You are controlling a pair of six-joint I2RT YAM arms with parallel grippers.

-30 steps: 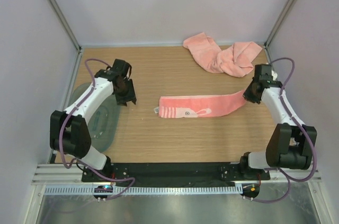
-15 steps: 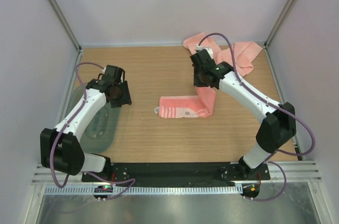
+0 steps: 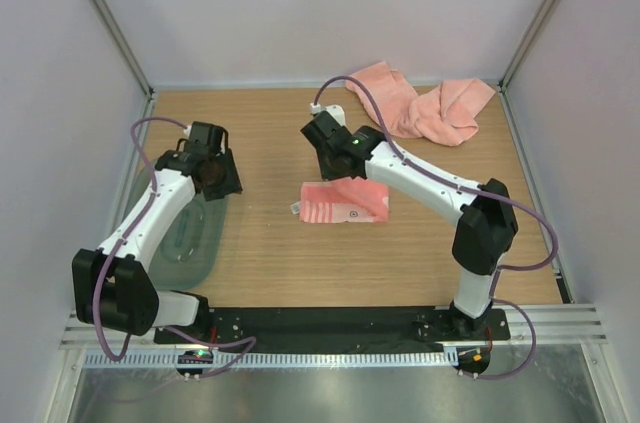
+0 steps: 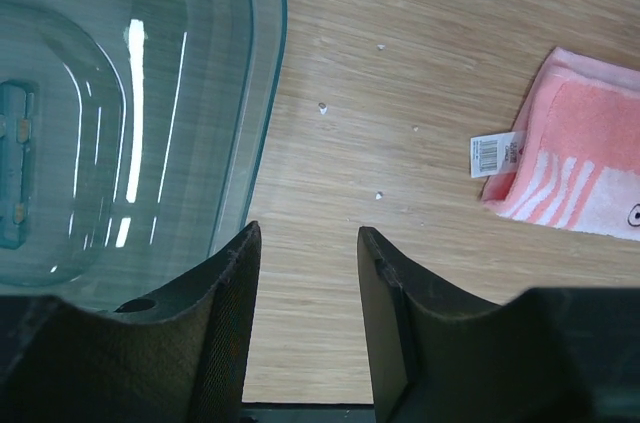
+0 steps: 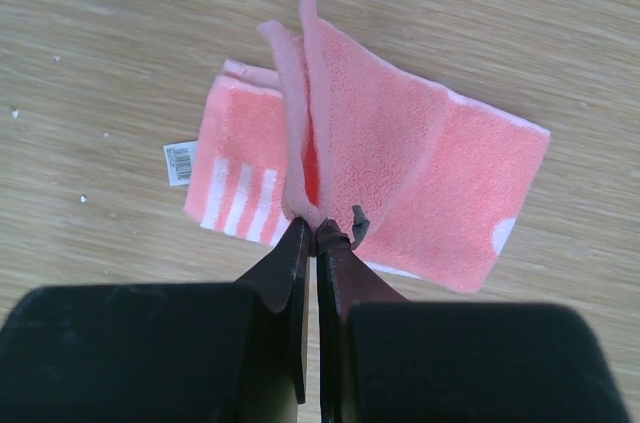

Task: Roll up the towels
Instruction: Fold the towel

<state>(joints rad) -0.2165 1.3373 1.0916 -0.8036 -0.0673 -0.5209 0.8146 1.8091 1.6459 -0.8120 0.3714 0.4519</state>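
My right gripper carries the lifted end toward the barcode tag next and down over the white stripes by the tag (image 3: 319, 212) (image 5: 239, 199), which still lie uncovered.
One salmon-pink towel (image 3: 345, 203) lies folded over on the wooden table's middle, white stripes and a barcode tag at its left end. My right gripper (image 5: 317, 231) is shut on the towel's (image 5: 390, 158) lifted end, which stands up as a pinched fold above the lower layer. From above, the right gripper (image 3: 332, 159) hangs over the fold's back edge. My left gripper (image 4: 305, 243) is open and empty over bare wood, next to the tray's right rim, with the towel's tagged end (image 4: 575, 158) off to its right. From above, the left gripper (image 3: 213, 175) sits left of the towel.
Another pink towel lies crumpled in a heap at the back right corner. A translucent grey-green tray (image 3: 190, 233) sits along the left edge, and in the left wrist view the tray (image 4: 150, 113) fills the upper left. Enclosure walls ring the table.
My right arm has swung left from the table's right side, carrying the towel's end over so the long strip is now folded short. The left arm drew back a little toward the tray.
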